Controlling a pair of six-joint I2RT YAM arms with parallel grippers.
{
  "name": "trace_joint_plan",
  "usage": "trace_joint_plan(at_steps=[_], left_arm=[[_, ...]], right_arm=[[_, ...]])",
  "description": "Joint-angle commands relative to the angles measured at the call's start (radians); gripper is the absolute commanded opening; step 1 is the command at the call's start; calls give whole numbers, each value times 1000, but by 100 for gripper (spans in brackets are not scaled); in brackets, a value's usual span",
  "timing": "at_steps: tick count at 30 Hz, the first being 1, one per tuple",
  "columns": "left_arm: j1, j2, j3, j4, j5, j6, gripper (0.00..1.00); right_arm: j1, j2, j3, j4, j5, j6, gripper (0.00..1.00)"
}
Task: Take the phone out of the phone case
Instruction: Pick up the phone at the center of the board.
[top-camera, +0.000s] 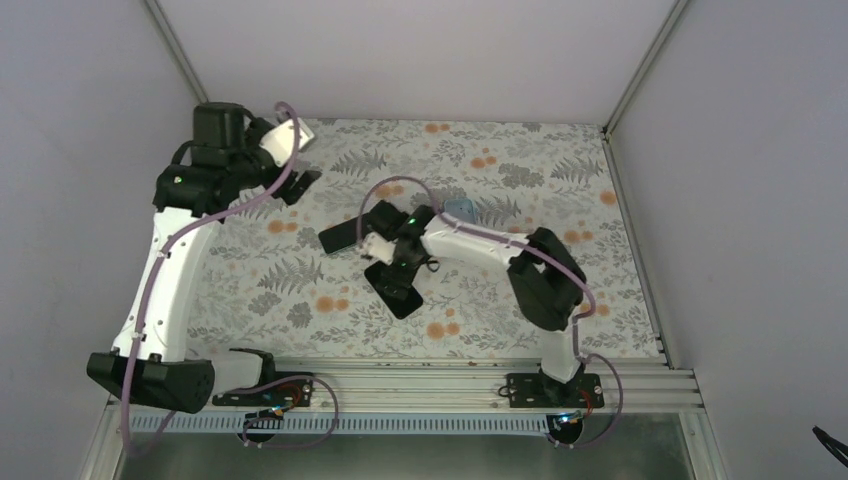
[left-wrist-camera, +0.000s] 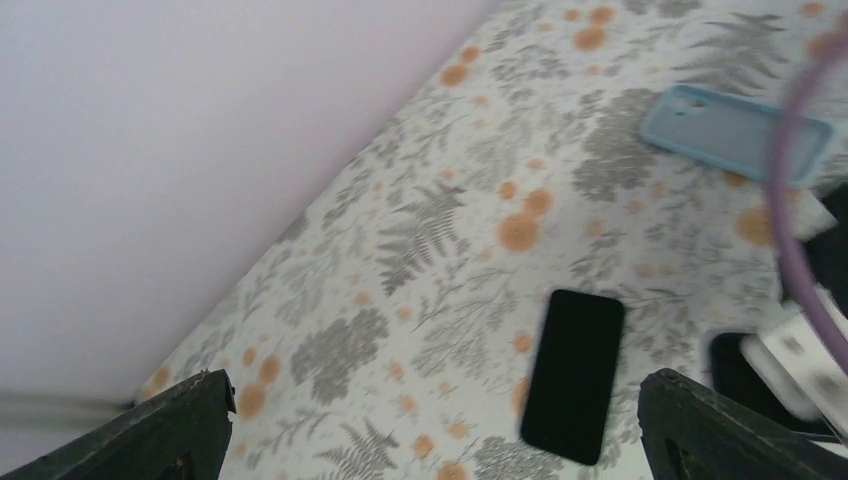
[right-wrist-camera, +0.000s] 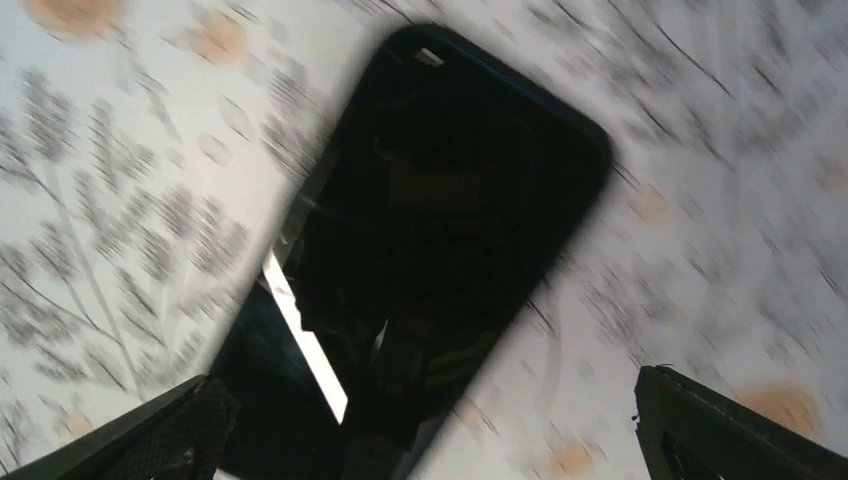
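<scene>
I need to turn and lower my right gripper to close across both long edges of the black phone (top-camera: 406, 304). The phone lies below, slanted to my open fingers.
The pale-blue phone case (left-wrist-camera: 735, 130) lies flat on the floral cloth with its camera cut-out showing and no black screen in it; in the top view the case (top-camera: 460, 210) lies just behind my right arm. A black phone (left-wrist-camera: 575, 375) lies apart from it, left of my right gripper (top-camera: 385, 262); it also shows in the top view (top-camera: 340, 237). A second black slab (top-camera: 397, 291) lies just in front of that gripper. My right gripper (right-wrist-camera: 432, 390) is open, low over a black phone (right-wrist-camera: 440, 230). My left gripper (left-wrist-camera: 435, 390) is open, empty and raised at the back left (top-camera: 300, 183).
Grey walls close the table at the left, back and right (top-camera: 420, 50). The metal rail (top-camera: 450, 375) with both arm bases runs along the near edge. The right arm's purple cable (left-wrist-camera: 790, 170) crosses the left wrist view.
</scene>
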Motion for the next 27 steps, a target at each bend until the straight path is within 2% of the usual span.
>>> trace_joint_plan(at_steps=[1,6,11,15,19,27], left_arm=[[114,-26,-42,70,41,-73,100],[212,-36,-93,111,88,-89,100],[287,-38,-128,129,153,-81,100],[322,-31,-137,130,195,-75,100],[338,-28,-154,133,236,-68,100],[342,25,-170,81,328,-35,100]], right_arm=[[99,77,81,109,64,9,100],[153,160,92,145,158,8,100],[181,139,-33,260,382,-21,100],[179,76,-147,327,473,-53,100],[164,24,-223,319,455,-61,100],[83,-2,-282,229,278,-77,100]])
